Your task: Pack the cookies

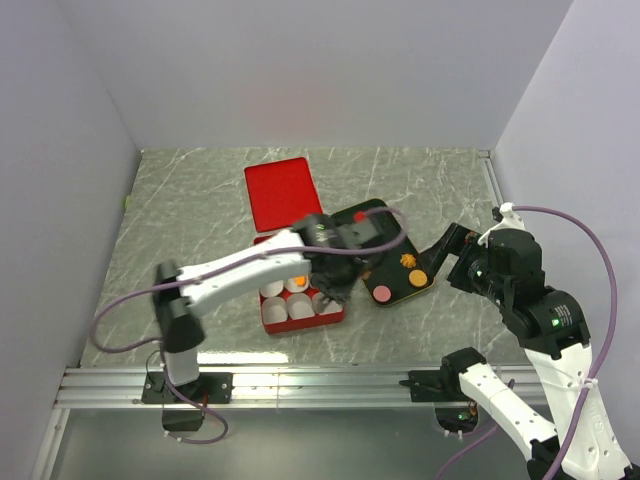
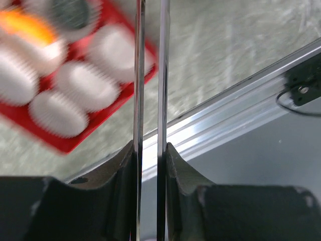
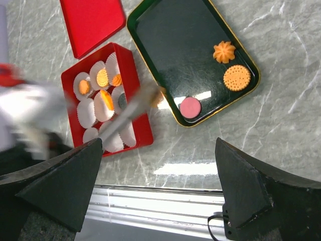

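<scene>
My left gripper will carry the orange cookie across the red box and let go of it in the middle row's empty paper cup [image 1: 271, 289] [image 2: 15, 75], because that cup is to the gripper's left in the top view.
Three cookies lie on the black tray [image 3: 165, 45]: a pink round one [image 3: 190, 107], an orange round one [image 3: 236, 77] and an orange flower-shaped one [image 3: 223, 51]. Several more orange cookies [image 3: 103, 78] sit in white paper cups in the red box [image 3: 142, 131]. My left gripper [image 3: 156, 95] has long thin fingers [image 2: 139, 75] standing almost together. They reach over the box to the tray's left rim, where an orange cookie [image 3: 159, 96] shows blurred at their tips. In the left wrist view the tips run out of the top edge. My right gripper [image 3: 158, 145] hangs open and empty, to the right of the tray.
The red lid [image 1: 280, 192] lies flat behind the box. An aluminium rail [image 1: 320, 385] runs along the table's near edge. White walls close in the back and both sides. The left arm [image 1: 240, 268] stretches across above the box.
</scene>
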